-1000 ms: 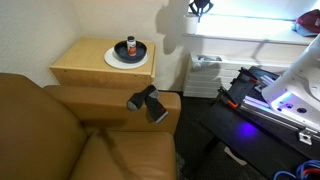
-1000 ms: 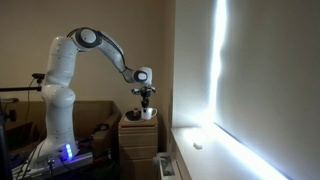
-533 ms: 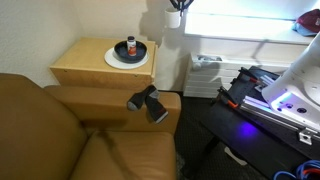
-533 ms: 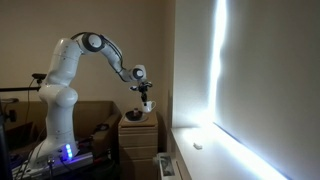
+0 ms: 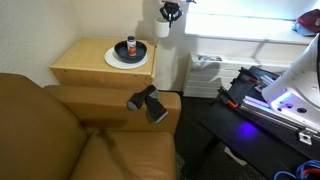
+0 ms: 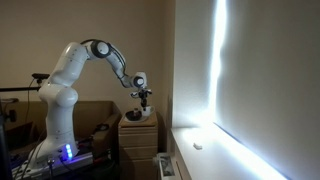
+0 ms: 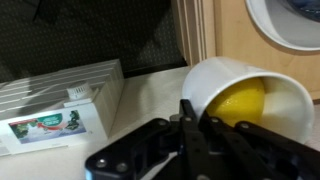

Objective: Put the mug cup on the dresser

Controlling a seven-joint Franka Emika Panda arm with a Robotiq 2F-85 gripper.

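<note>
I should next move my gripper down and toward the plate, onto the dresser's bare far corner [image 7: 238,45], to let go of the mug [image 7: 218,78]. The mug still hangs past the edge of the dresser.
My gripper [image 5: 170,12] is shut on the white mug cup [image 5: 163,27] and holds it in the air, just past the far right corner of the dresser [image 5: 88,66]. In the other exterior view the gripper [image 6: 143,92] [image 6: 145,101] hangs with the mug above the dresser [image 6: 138,131]. In the wrist view the fingers [image 7: 196,118] pinch the rim of the mug [image 7: 218,78], which has a yellow round object inside. The tan wood of the dresser [image 7: 230,30] shows behind it.
On the dresser lies a flat white plate [image 5: 113,59] with a dark bowl on it and a white and orange bottle in the bowl; the plate's edge shows in the wrist view [image 7: 295,20]. A brown sofa [image 5: 70,135] stands in front, with a black object [image 5: 148,102] on its armrest. A white slatted box [image 7: 60,95] sits below.
The gripper has carried the mug sideways from over the bright counter towards the dresser and a little lower. The plate, bowl and bottle have not moved.
</note>
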